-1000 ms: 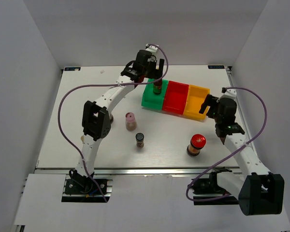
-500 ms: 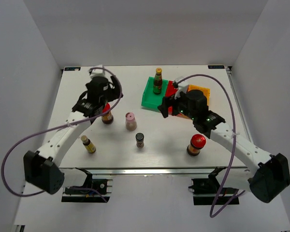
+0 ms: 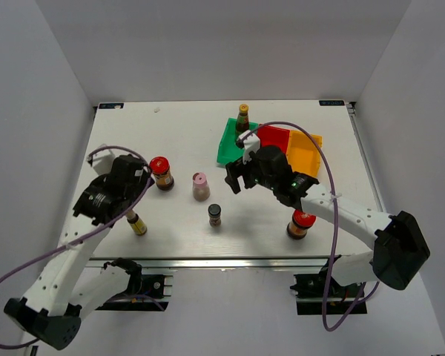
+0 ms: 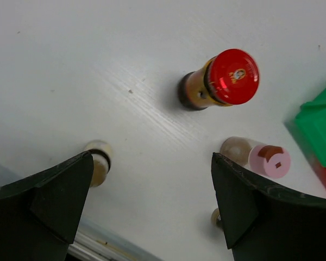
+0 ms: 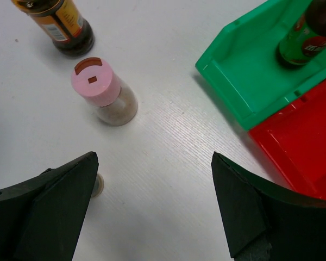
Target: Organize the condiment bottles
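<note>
The second slim bottle stands upright close to the near rail, so next I should draw my left gripper down, back toward that rail, to close on the brown cap (image 3: 130, 213) (image 4: 98, 175).
A slim dark bottle (image 3: 242, 117) stands in the green bin (image 3: 228, 145); it also shows in the right wrist view (image 5: 307, 38). A second slim bottle (image 3: 136, 222) stands near left. One red-lidded jar (image 3: 161, 173) (image 4: 225, 79) is ahead of my open, empty left gripper (image 3: 139, 180) (image 4: 152, 190). The other red-lidded jar (image 3: 302, 223) stands near right. The pink-lidded jar (image 3: 200, 186) (image 5: 100, 89) and the black-lidded jar (image 3: 215, 215) stand mid-table. My right gripper (image 3: 236, 176) (image 5: 152, 196) hovers open and empty between the pink-lidded jar and the green bin.
The green bin, a red bin (image 3: 274, 137) and an orange bin (image 3: 305, 152) sit in a row at the back right, slightly askew. The right arm's forearm passes over the near-right jar. The table's near edge rail (image 4: 92, 250) is well behind my left gripper.
My left arm has drawn back from the green bin to the near left. My right arm has swung from the orange bin to mid-table. The bin row has stayed where it was.
</note>
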Available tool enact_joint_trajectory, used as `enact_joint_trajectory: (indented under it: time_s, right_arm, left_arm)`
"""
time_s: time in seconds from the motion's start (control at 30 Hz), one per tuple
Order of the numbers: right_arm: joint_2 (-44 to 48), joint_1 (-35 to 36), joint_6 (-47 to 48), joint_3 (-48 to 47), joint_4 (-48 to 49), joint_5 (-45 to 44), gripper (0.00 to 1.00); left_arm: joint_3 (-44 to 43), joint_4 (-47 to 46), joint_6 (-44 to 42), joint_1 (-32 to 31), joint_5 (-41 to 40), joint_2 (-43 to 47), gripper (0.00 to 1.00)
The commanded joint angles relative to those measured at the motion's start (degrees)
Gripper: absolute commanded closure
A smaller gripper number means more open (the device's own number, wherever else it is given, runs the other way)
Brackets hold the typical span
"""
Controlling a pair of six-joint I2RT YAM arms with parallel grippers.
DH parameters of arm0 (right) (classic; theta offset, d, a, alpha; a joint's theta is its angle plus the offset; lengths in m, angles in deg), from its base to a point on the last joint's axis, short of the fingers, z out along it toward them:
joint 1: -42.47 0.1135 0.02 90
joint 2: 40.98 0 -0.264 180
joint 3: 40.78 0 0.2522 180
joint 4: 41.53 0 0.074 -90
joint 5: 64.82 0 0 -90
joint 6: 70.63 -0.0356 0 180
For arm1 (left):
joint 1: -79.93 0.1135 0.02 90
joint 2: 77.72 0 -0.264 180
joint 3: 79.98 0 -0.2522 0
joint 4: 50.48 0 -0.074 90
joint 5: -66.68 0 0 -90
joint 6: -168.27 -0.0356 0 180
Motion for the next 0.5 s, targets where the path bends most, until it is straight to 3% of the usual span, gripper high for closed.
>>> enact_joint_trajectory:
  time_s: [0.0, 0.2, 0.47]
  right_arm:
    - [1.32, -0.08, -0.88, -0.11, 3.13, -6.03, 0.11]
    - [3.16, -0.25, -2.11, 2.44, 5.24, -13.33, 0.11]
    - [4.74, -0.52, -2.47, 4.03, 6.12, -15.89, 0.11]
  left_arm:
    - [0.83, 13.05, 8.03, -0.05, -2.84, 4.51, 0.02]
    - [4.51, 16.05, 9.53, -0.05, 2.79, 6.10, 0.02]
    - [8.65, 14.38, 10.49, -0.05, 0.95, 3.29, 0.03]
